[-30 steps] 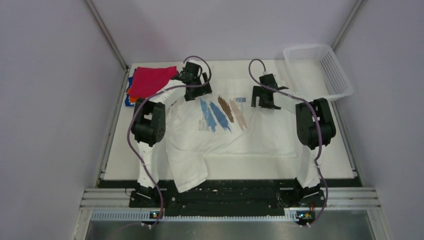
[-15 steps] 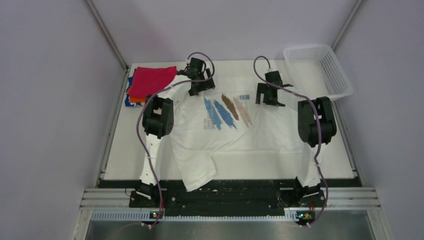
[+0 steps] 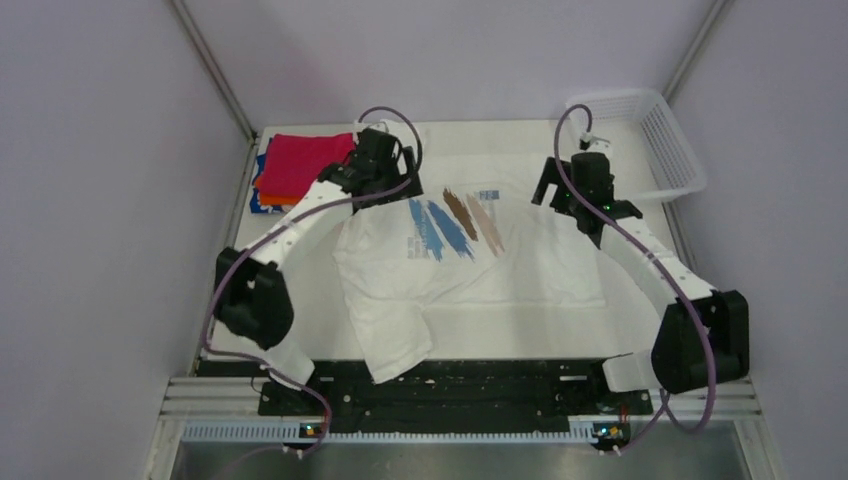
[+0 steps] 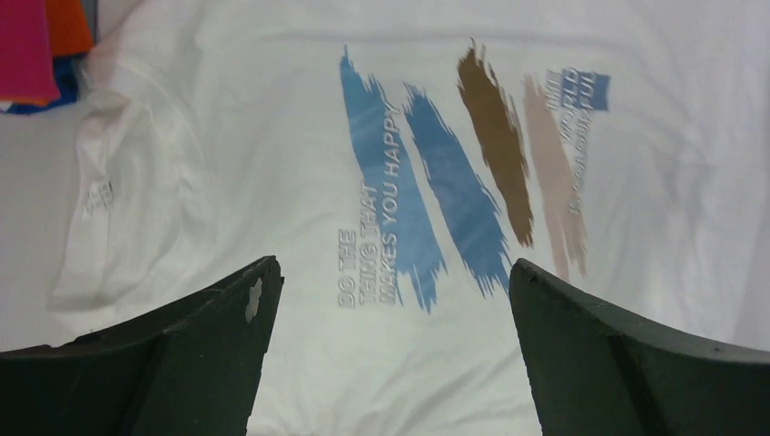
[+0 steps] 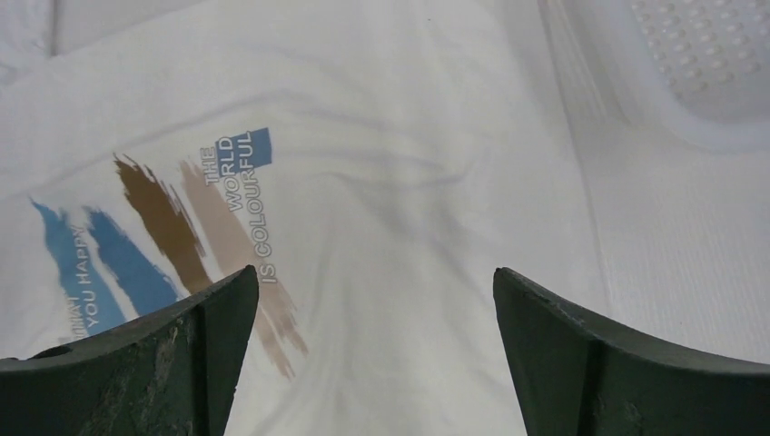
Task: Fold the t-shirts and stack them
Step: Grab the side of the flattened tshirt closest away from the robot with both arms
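Observation:
I should move my left gripper back and down and close it on the near sleeve's hem [image 3: 402, 366], since that sleeve is hanging over the table's near edge.
A white t-shirt [image 3: 500, 265] with blue and brown brush-stroke stripes [image 3: 450, 222] lies spread face up on the table, one sleeve hanging over the near edge. My left gripper [image 3: 385, 190] is open and empty above its left shoulder; the left wrist view shows the open gripper [image 4: 392, 265] over the printed chest [image 4: 427, 182]. My right gripper [image 3: 555, 195] is open and empty above the far corner of the shirt's hem; the right wrist view shows it [image 5: 374, 272] over plain cloth [image 5: 409, 182]. A folded stack sits far left: magenta-red t-shirt [image 3: 300, 160] on orange [image 3: 272, 198] and blue [image 3: 258, 207] ones.
A white plastic mesh basket [image 3: 680, 150] stands at the far right corner, close to my right gripper, and its rim shows in the right wrist view [image 5: 699, 100]. Grey walls and metal frame posts close in the table on three sides.
Both arms have swung their elbows outward. My right gripper moved right towards the basket; my left stayed near the left shoulder. The shirt slid slightly away and lies flatter.

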You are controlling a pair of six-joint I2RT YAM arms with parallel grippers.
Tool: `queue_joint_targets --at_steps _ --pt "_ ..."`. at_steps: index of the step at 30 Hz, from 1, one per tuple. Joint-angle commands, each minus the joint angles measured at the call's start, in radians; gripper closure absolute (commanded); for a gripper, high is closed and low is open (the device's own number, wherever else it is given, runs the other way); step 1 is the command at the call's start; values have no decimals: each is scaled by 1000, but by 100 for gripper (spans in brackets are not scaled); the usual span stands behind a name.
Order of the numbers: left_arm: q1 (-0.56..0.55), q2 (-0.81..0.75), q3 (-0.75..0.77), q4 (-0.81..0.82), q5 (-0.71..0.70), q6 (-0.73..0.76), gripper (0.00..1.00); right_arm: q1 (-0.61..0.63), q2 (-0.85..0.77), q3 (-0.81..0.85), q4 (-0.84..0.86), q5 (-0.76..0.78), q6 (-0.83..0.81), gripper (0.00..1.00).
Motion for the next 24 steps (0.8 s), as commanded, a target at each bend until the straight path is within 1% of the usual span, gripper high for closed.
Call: queue_joint_targets --at_steps 1,3,6,9,11,15,17,21,24 --pt "-107 -289 -250 -64 -104 -87 1 -26 -159 -174 84 17 144 1" --pt "-162 -398 -390 -110 -151 -146 1 -36 -214 -240 112 -4 182 1" --pt "-262 -540 -566 -186 -156 -210 2 -42 -260 -288 139 -38 200 1" --pt "-367 -644 -719 -269 -121 -299 8 -46 -264 -281 119 -41 197 1" --pt "-436 -681 -790 -330 -80 -371 13 -45 -255 -267 97 -39 188 1" --pt "-583 -699 -846 -432 -45 -489 22 -46 -241 -260 73 1 186 1" --pt "-637 -689 -866 -452 -27 -528 24 -49 -240 -262 67 14 189 1" --pt "-683 -653 -928 -310 90 -526 34 -51 -241 -265 60 41 194 1" --pt "-694 -597 -939 -288 105 -513 42 -56 -249 -267 44 68 207 1"
